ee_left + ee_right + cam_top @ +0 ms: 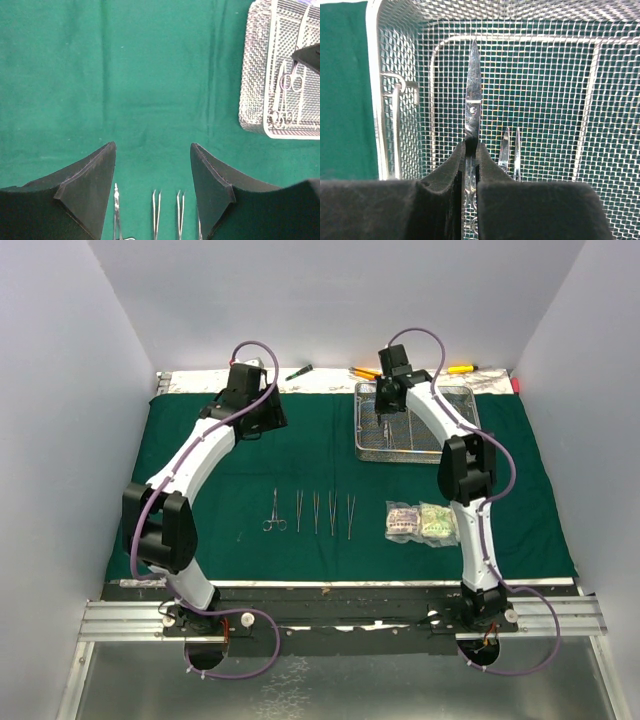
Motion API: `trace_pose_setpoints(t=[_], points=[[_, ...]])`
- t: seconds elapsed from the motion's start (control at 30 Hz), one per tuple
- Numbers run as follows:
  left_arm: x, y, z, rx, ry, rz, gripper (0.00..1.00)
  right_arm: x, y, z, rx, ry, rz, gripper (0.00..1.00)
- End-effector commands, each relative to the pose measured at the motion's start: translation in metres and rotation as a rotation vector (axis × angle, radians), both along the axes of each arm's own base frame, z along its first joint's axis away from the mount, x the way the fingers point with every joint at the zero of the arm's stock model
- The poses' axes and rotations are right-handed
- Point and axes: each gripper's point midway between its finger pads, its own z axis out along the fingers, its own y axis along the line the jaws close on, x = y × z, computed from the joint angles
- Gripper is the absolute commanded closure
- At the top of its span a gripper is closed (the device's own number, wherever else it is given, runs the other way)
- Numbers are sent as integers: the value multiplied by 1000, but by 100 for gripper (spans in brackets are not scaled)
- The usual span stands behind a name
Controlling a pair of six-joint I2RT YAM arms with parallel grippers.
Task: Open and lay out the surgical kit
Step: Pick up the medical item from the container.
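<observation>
I will next move my right gripper up, across, back and down to let go of the scissors, because bare cloth past the clamp (274, 510) is to the gripper's left in the top view.
The dark green cloth (300, 455) lies spread flat. On it, near the front, lie a clamp (274, 510), several tweezers (316, 512) in a row, and clear packets (420, 521). The wire-mesh tray (415, 457) sits at the back right. My right gripper (471, 145) is down inside the tray (545, 100), shut on a pair of steel scissors (473, 85) whose blades point away. Another instrument (511, 150) lies beside them. My left gripper (152, 146) hovers open over bare cloth, left of the tray (252, 75), with tweezer tips (156, 210) below it.
Loose tools lie along the back edge beyond the cloth: a green-handled one (299, 371), an orange one (363, 371) and a yellow one (460, 368). White walls close in the left, right and back. More ring-handled instruments (287, 95) rest in the tray.
</observation>
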Motion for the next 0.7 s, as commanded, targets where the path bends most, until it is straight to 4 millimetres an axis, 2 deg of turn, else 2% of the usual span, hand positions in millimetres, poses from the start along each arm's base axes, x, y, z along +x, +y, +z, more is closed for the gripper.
trace_pose_setpoints(t=[0.0, 0.17, 0.23, 0.37, 0.43, 0.57, 0.67], points=[[9, -26, 15, -101, -30, -110, 37, 8, -3, 48, 19, -113, -42, 99], [14, -54, 25, -203, -36, -221, 37, 7, -3, 70, 48, -150, -51, 99], [20, -53, 27, -205, -42, -202, 37, 5, 1, 80, 80, -160, -49, 99], [27, -31, 25, -142, -61, -71, 37, -10, 20, 96, 199, -145, -33, 99], [23, -18, 24, -116, -65, -4, 37, -21, 34, 102, 253, -130, -25, 99], [5, 9, 22, -62, -63, 114, 37, -53, 74, 118, 353, -105, 14, 99], [-17, 41, 26, 6, -73, 246, 37, -82, 112, 122, 410, -66, 48, 99]])
